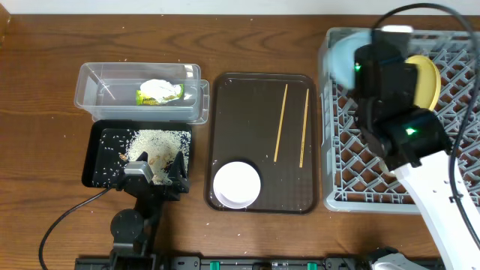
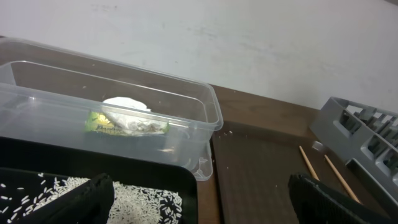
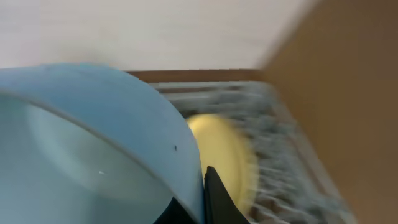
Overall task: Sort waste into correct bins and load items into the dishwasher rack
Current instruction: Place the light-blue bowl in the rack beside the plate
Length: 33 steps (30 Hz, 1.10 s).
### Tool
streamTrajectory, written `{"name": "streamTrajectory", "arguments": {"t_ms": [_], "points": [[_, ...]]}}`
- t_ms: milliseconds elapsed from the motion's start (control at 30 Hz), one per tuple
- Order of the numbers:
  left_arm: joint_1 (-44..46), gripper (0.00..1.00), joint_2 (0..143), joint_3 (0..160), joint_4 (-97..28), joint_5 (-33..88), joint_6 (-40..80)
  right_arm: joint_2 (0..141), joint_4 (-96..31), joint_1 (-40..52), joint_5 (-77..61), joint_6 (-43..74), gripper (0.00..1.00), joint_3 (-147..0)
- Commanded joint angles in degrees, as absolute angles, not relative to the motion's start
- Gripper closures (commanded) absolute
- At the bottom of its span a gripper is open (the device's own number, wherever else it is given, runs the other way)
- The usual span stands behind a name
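The rack is free beside the upright yellow plate. My right gripper needs to turn next, then lower the light blue bowl there.
My right gripper [image 3: 198, 202] is shut on the rim of the light blue bowl [image 3: 93, 149], held over the back left of the grey dishwasher rack [image 1: 360, 191]; the bowl also shows overhead [image 1: 341, 60]. The yellow plate [image 1: 427, 82] stands on edge in the rack. The white bowl [image 1: 237, 183] and two chopsticks [image 1: 280, 122] lie on the brown tray [image 1: 232, 112]. The clear tub [image 1: 112, 94] holds the wrapper [image 1: 160, 96] and white paper [image 1: 156, 85]. Rice [image 1: 154, 142] lies in the black bin [image 1: 97, 161]. My left gripper [image 2: 199, 205] is open over that bin's near right part.
The left arm's base and cable [image 1: 75, 210] sit at the front left of the table. The right arm [image 1: 427, 172] reaches over the rack from the front right. A white wall stands behind the table.
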<state>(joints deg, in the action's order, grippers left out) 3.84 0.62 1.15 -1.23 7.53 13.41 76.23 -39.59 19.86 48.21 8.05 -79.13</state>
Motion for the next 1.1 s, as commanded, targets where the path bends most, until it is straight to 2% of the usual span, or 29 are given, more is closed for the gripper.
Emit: {"name": "streamTrajectory", "arguments": {"t_ms": [0,233,667,1067], "points": [[3.55,0.08,0.23,0.23,-3.01,8.36,12.49,78.24,-39.62,16.47,68.23,12.25,0.98,-78.96],[3.55,0.08,0.23,0.23,-2.98,8.36,12.49,87.29,-39.62,12.36,70.52,13.23,0.99,-78.96],[3.55,0.08,0.23,0.23,-2.98,8.36,12.49,110.06,-38.35,12.49,76.73,9.5,0.99,-78.96],[3.55,0.08,0.23,0.23,-3.01,8.36,12.49,112.14,-37.17,12.93,83.07,8.91,0.99,-78.96]]}}
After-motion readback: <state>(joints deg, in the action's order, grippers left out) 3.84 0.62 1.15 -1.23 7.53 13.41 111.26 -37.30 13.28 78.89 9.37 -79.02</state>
